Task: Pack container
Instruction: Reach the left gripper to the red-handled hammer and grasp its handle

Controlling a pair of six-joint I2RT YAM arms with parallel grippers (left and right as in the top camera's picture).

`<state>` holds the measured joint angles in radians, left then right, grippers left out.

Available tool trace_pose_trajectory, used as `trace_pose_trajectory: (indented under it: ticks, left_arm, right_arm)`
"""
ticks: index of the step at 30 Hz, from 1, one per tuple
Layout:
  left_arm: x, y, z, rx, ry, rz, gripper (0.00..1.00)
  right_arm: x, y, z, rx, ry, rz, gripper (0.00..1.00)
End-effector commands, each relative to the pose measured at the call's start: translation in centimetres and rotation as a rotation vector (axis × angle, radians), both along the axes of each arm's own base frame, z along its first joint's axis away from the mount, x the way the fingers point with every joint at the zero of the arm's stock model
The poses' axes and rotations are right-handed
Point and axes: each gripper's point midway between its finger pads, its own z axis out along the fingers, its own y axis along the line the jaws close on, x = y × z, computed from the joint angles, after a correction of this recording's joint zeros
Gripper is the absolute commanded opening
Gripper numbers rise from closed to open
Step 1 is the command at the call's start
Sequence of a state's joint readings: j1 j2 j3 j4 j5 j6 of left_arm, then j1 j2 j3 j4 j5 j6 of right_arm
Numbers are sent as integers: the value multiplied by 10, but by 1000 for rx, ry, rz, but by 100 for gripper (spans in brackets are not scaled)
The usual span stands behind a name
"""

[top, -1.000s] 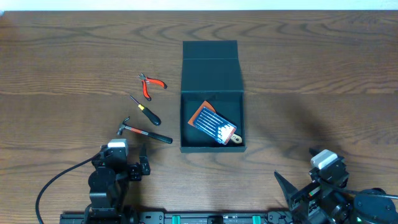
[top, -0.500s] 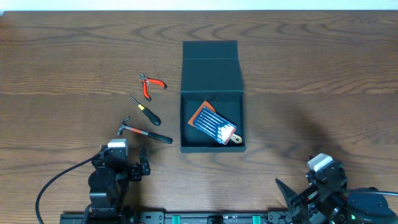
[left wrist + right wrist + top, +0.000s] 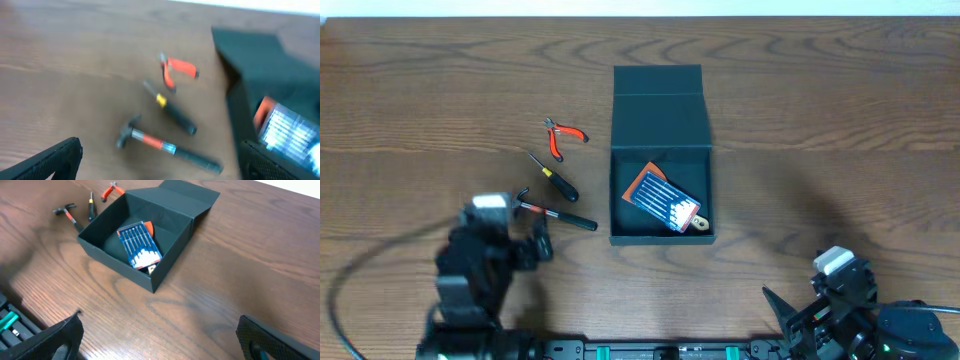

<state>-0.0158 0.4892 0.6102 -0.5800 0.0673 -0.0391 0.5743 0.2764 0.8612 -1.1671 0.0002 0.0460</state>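
The hammer [image 3: 558,214] lies at an angle, so my left gripper should move out and down and turn to straddle the hammer's chrome handle next to its red part.
The dark teal container [image 3: 662,112] stands open at the table's middle, flap lid laid back; it also shows in the right wrist view [image 3: 167,222] and the left wrist view [image 3: 250,55]. Inside lies an orange-backed packet of small tools [image 3: 663,199]. Left of it lie orange-handled pliers [image 3: 561,137], a black screwdriver [image 3: 554,177] and a hammer [image 3: 558,214]. My left gripper [image 3: 525,243] is open just below the hammer [image 3: 167,147], which sits between its fingers in the wrist view. My right gripper [image 3: 790,312] is open and empty at the front right.
The brown wood table [image 3: 840,140] spreads wide to the right of the container and along the back. The left arm's cable [image 3: 360,275] trails at the front left. A rail [image 3: 650,350] runs along the front edge.
My left arm has swung forward and left toward the hammer, blurred with motion. My right gripper has drawn back slightly toward the front edge. The tools and container have not moved.
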Motion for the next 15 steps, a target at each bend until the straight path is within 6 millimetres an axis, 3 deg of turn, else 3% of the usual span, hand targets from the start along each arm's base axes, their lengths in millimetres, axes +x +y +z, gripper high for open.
trace_pose_trajectory:
  ticks: [1, 7, 15]
  left_arm:
    - [28, 5, 28, -86, 42, 95, 99]
    - [70, 5, 23, -291, 161, 253, 98]
    - [94, 13, -53, -465, 393, 554, 99]
  right_arm:
    - [0, -1, 0, 11, 6, -17, 99]
    - [0, -1, 0, 11, 6, -17, 99]
    - [0, -1, 0, 11, 6, -17, 99]
